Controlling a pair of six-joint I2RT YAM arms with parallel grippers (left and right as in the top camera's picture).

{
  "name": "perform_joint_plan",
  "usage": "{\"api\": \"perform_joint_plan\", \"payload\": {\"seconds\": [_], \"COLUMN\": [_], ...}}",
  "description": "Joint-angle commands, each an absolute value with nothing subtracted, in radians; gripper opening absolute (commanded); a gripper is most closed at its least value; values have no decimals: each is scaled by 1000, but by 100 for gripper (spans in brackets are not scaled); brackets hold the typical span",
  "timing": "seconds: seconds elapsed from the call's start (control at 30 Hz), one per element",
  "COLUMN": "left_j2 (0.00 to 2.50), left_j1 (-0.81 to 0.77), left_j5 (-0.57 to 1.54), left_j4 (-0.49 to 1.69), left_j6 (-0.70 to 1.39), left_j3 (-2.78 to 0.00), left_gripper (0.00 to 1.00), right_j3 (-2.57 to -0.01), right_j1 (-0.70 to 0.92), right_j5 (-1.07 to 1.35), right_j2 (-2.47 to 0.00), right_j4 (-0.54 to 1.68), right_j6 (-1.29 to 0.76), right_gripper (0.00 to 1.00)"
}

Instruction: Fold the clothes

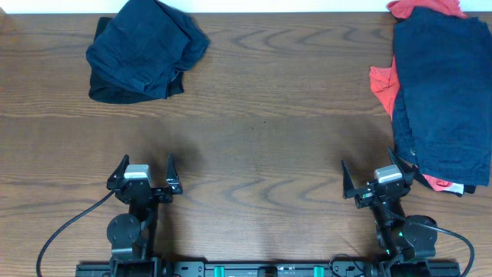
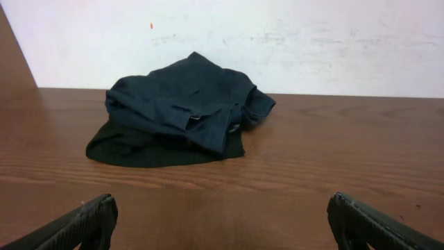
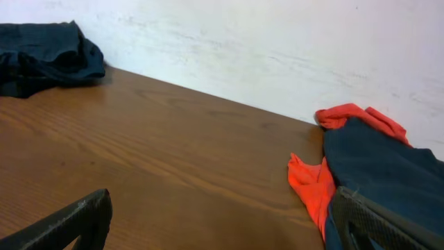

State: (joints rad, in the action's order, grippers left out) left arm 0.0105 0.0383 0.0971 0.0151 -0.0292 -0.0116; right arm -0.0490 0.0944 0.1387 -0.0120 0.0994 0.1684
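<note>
The shorts cover the shirt, so my right gripper reaches outward, across and down onto the shorts' side edge (image 1: 407,119), to its right in the overhead view, next.
A crumpled heap of dark navy garments (image 1: 144,48) lies at the far left of the table; it shows in the left wrist view (image 2: 182,111) and at the far left of the right wrist view (image 3: 41,55). At the right edge, navy shorts (image 1: 442,92) lie spread over a red-orange T-shirt (image 1: 383,85), also in the right wrist view (image 3: 385,170) with the shirt (image 3: 312,184) peeking out. My left gripper (image 1: 144,173) is open and empty near the front edge. My right gripper (image 1: 374,177) is open and empty, its right finger close beside the shorts' lower corner.
The brown wooden table (image 1: 261,138) spans the view. A white wall (image 2: 277,42) stands behind the table's far edge. Black cables run from both arm bases at the front edge.
</note>
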Motion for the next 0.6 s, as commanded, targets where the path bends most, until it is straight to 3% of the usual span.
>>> {"api": "perform_joint_plan", "payload": {"seconds": [0.0,0.3,0.57], "left_j2": [4,12,139], "left_j1": [38,38,38], "left_j5": [113,113,113], "left_j4": [60,64,67], "left_j6": [-28,-28,-28], "left_j3": [-4,-55,-135], "left_gripper": [98,98,98], "right_j3": [-44,-83,-219], "right_j1": [87,87,87], "right_j5": [135,135,136], "right_j2": [-7,-43,-251], "right_j4": [97,97,93], "right_j6": [134,128,148], "right_gripper": [99,99,99]}}
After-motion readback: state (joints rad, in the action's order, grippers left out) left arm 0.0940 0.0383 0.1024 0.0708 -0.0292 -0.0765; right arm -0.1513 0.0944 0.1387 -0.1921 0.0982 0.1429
